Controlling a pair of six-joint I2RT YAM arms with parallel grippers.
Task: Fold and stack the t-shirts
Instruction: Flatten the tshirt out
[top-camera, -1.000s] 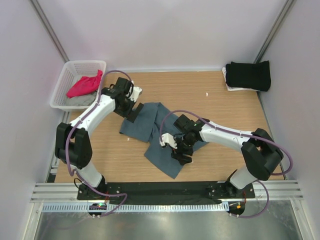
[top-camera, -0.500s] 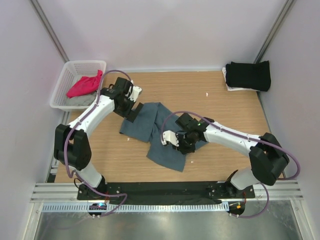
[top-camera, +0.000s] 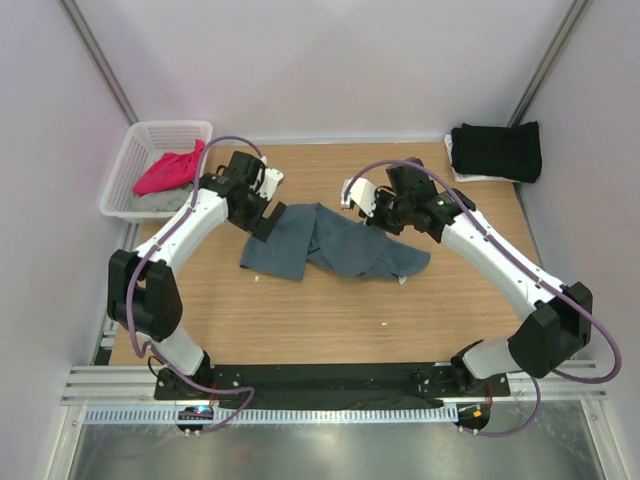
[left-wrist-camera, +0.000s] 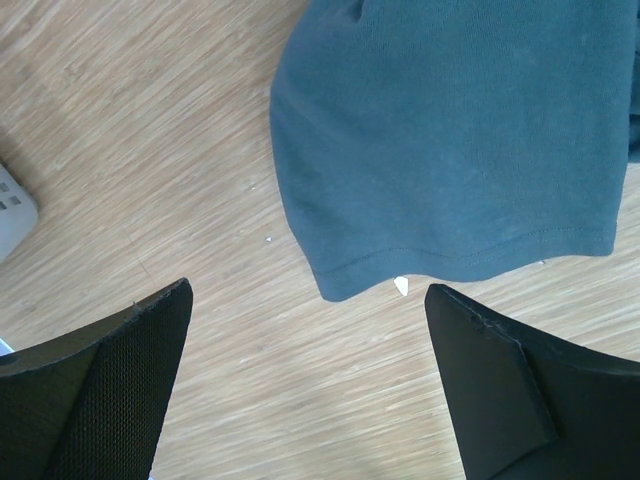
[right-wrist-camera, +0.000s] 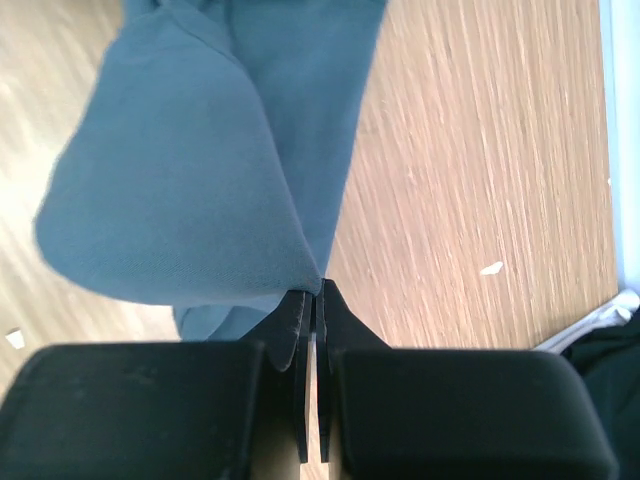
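To lay the pinched, still raised fold along the t-shirt's far edge (top-camera: 381, 231) (right-wrist-camera: 325, 275), my right gripper should lower it slightly outward first.
A slate blue-grey t-shirt (top-camera: 330, 247) lies crumpled across the middle of the wooden table. My right gripper (top-camera: 383, 220) is shut on a fold of this t-shirt (right-wrist-camera: 200, 170), and the cloth hangs from the pinched fingertips (right-wrist-camera: 315, 290) above the wood. My left gripper (top-camera: 263, 224) hovers open over the shirt's left end, its fingers either side of a hemmed edge (left-wrist-camera: 450, 140) and not touching it. A folded black t-shirt (top-camera: 497, 150) lies at the back right. The magenta-pink t-shirt (top-camera: 170, 170) and a light grey one (top-camera: 163, 201) lie in the basket.
The white mesh basket (top-camera: 170, 126) stands at the back left corner. A pale cloth edge (top-camera: 466, 176) shows under the black shirt. Small white scraps (top-camera: 383, 323) lie on the wood. White walls close in the table on three sides.
My right gripper shut on the shirt's near corner, lifted it and carried it away toward the back right, pulling the cloth over itself. The left arm barely moved.
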